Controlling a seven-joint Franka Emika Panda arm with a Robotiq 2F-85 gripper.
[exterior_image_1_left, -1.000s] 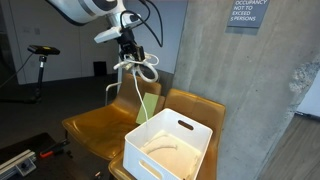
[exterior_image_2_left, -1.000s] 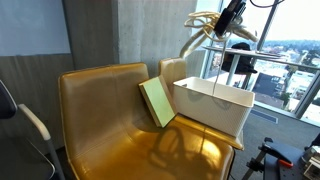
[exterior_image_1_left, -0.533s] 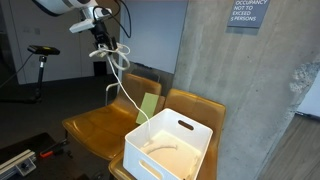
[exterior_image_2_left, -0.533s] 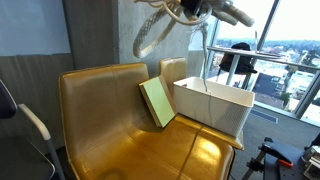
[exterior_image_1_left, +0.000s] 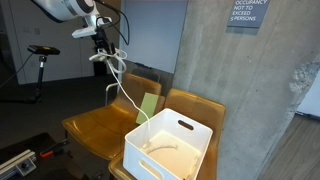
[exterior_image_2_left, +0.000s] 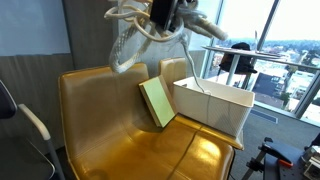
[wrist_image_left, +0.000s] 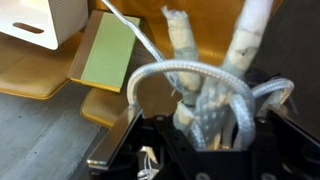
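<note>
The bare chair seat beside the green book is below my gripper, so my gripper needs to move down toward it next and release the rope bundle.
My gripper (exterior_image_1_left: 103, 47) hangs high above the yellow-brown chairs, shut on a bundle of thick white rope (exterior_image_1_left: 113, 60). Loops and ends of the rope (exterior_image_2_left: 135, 30) dangle from the gripper (exterior_image_2_left: 162, 12), and one long strand (exterior_image_1_left: 135, 100) trails down into the white plastic bin (exterior_image_1_left: 170, 145). A tan, curved object lies inside the bin. In the wrist view the rope (wrist_image_left: 205, 90) fills the space between the fingers of the gripper (wrist_image_left: 198, 125), with two ends pointing up. A green book (exterior_image_2_left: 157, 102) leans on the chair back beside the bin (exterior_image_2_left: 215, 105).
Two mustard leather chairs (exterior_image_2_left: 100, 110) stand side by side against a concrete wall (exterior_image_1_left: 230, 90). The bin sits on one chair seat. A camera (exterior_image_1_left: 42, 50) stands in the background. A window (exterior_image_2_left: 275, 50) lies beyond the bin.
The gripper has carried the rope bundle sideways, away from above the bin and over toward the neighbouring chair, drawing the trailing strand out longer. Over the last half second it kept moving.
</note>
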